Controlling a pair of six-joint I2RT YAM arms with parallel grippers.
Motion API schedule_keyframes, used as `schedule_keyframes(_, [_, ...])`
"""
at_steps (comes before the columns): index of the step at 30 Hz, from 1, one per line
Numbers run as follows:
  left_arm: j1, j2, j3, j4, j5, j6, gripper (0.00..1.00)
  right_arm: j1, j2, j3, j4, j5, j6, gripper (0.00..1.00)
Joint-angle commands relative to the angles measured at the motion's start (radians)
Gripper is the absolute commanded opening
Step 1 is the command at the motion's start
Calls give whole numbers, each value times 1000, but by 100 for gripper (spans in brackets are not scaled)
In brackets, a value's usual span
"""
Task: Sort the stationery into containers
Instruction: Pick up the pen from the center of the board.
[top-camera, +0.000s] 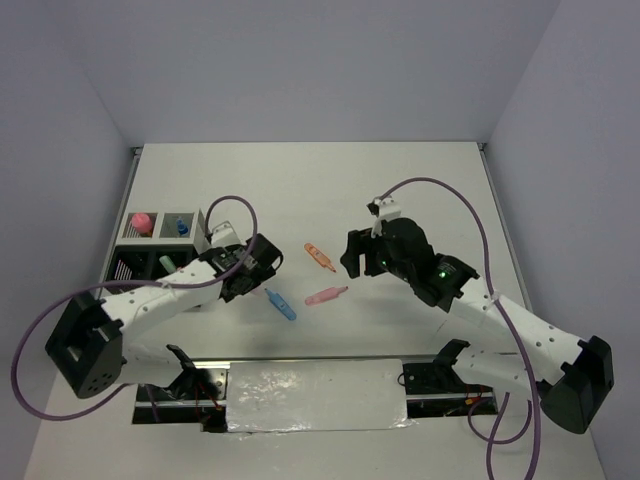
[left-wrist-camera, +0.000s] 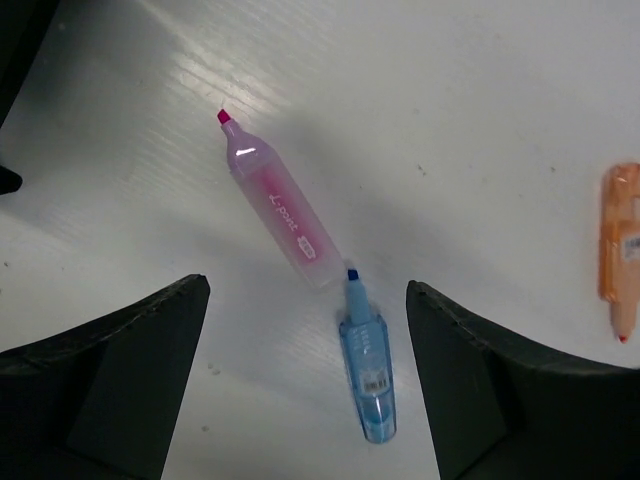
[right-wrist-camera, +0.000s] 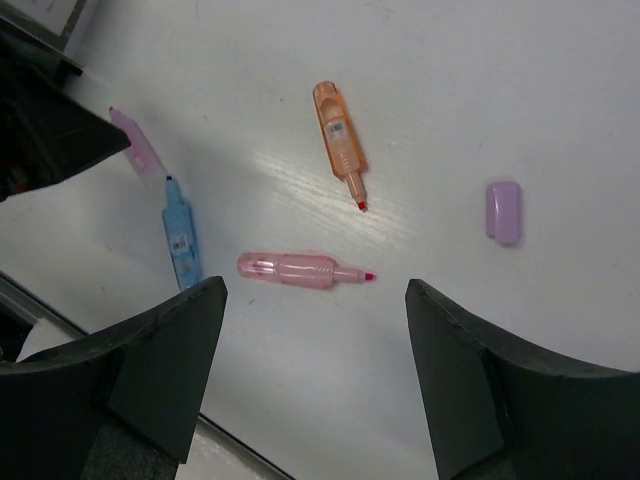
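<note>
My right gripper moves outward and down over the purple cap next, as the cap's narrow width fits between my fingers.
A blue highlighter lies on the table between my open left gripper's fingers, nearer the right one. Its tip touches a pink-lilac highlighter. An orange highlighter lies at the right edge. My right gripper is open and empty over bare table. A pink highlighter lies just beyond its fingertips, with the orange highlighter and a small purple cap farther out. In the top view the left gripper and right gripper flank the blue, pink and orange pens.
The organizer stands at the left, behind the left arm. It holds a pink-capped item, a blue-capped bottle and a green item. A silver plate lies at the near edge between the arm bases.
</note>
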Motion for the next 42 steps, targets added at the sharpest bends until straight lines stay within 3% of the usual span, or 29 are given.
schedule_keyframes(1, [36,104,53,16,-18,-87,92,-1,-61,-44,-27,-35,-23,80])
schedule_keyframes(6, [59,220,69,-1,0,-136,87,-2,-101,-84,-12,-34,-35,80])
schedule_keyframes(13, [111,237,1,67,38,-134,68,-4,-95,-104,8,-61,-47,80])
schedule_keyframes(20, [105,284,-42,121,98,-131,64,-5,-95,-92,11,-66,-50,80])
schedule_keyframes(29, [73,257,-101,121,127,-159,44,-7,-67,-86,28,-78,-44,80])
schedule_keyframes(32, [83,200,-155,147,121,-139,30,-5,-52,-84,34,-80,-42,81])
schedule_keyframes(34, [92,154,-171,161,120,-67,11,-23,-35,-80,26,-72,-27,83])
schedule_keyframes(36, [91,116,-160,187,105,60,0,-77,23,-60,11,-63,-7,85])
schedule_keyframes(42, [77,-203,-79,199,126,444,0,-186,285,78,-58,8,-39,86])
